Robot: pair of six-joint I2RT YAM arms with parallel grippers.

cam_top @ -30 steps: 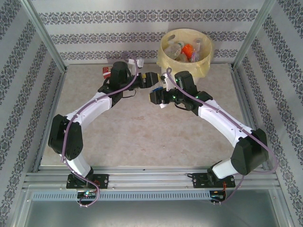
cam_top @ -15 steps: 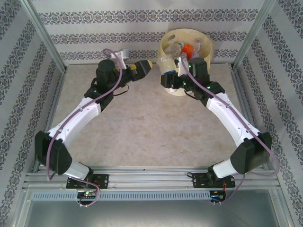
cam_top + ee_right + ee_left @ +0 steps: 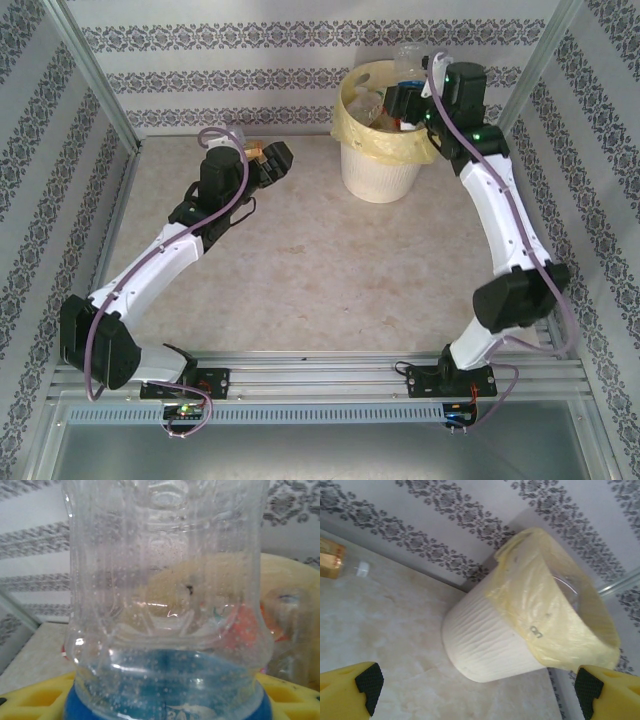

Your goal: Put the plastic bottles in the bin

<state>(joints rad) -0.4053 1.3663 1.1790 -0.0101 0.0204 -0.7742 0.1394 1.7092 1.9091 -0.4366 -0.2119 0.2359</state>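
Note:
The right gripper eases outward over the bin's opening (image 3: 376,94) (image 3: 292,635) below it next and releases the clear plastic bottle, since the gripper hovers by the bin's rim.
The bin (image 3: 380,175), a cream bucket with a yellow bag over its rim, stands at the back of the table and holds several plastic bottles (image 3: 383,106). My right gripper (image 3: 402,97) hovers over its rim, shut on a clear plastic bottle with a blue label (image 3: 167,605); that bottle (image 3: 408,58) sticks up above the bin. In the right wrist view the yellow fingers (image 3: 30,700) flank the bottle's blue label. My left gripper (image 3: 273,160) is open, left of the bin and apart from it, with nothing between its fingertips (image 3: 362,685). The bin (image 3: 485,645) lies ahead of it.
Another bottle with an amber label and a white cap (image 3: 332,560) lies by the back wall at the left. Patterned walls and metal frame posts (image 3: 95,75) close in the table on three sides.
My right arm has lifted the blue-labelled bottle from in front of the bin to above its rim. The left gripper has opened wider and drawn back to the left.

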